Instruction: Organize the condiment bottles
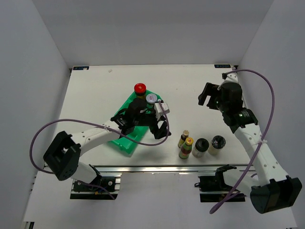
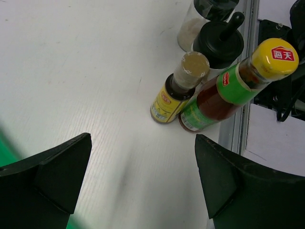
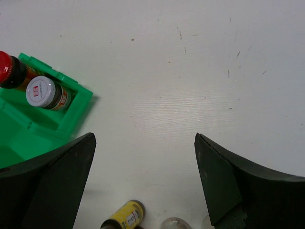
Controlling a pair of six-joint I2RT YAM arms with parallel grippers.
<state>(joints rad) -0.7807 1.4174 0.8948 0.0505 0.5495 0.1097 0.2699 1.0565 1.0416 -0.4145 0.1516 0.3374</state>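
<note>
My left gripper moves away from the green bin (image 1: 125,141) next and lowers its open fingers around the cap of the tan-capped bottle, since that bottle stands nearest.
A red-capped dark jar (image 1: 139,88) and a silver-lidded jar (image 1: 151,99) stand in the far end of the green bin (image 1: 125,141). Both show in the right wrist view, red-capped (image 3: 9,71) and silver-lidded (image 3: 45,93). Near the front edge stand a tan-capped bottle (image 1: 184,137), a yellow-capped bottle (image 1: 187,147) and two black-lidded jars (image 1: 200,147) (image 1: 217,144). My left gripper (image 1: 159,130) is open and empty beside the bin, left of these bottles; its view shows the tan-capped (image 2: 183,86) and yellow-capped (image 2: 238,81) bottles ahead. My right gripper (image 1: 206,98) is open and empty, held high at the back right.
The bin's near compartments lie under my left arm. The aluminium rail (image 1: 171,168) runs along the table's front edge just in front of the four bottles. Grey walls close in the table on three sides.
</note>
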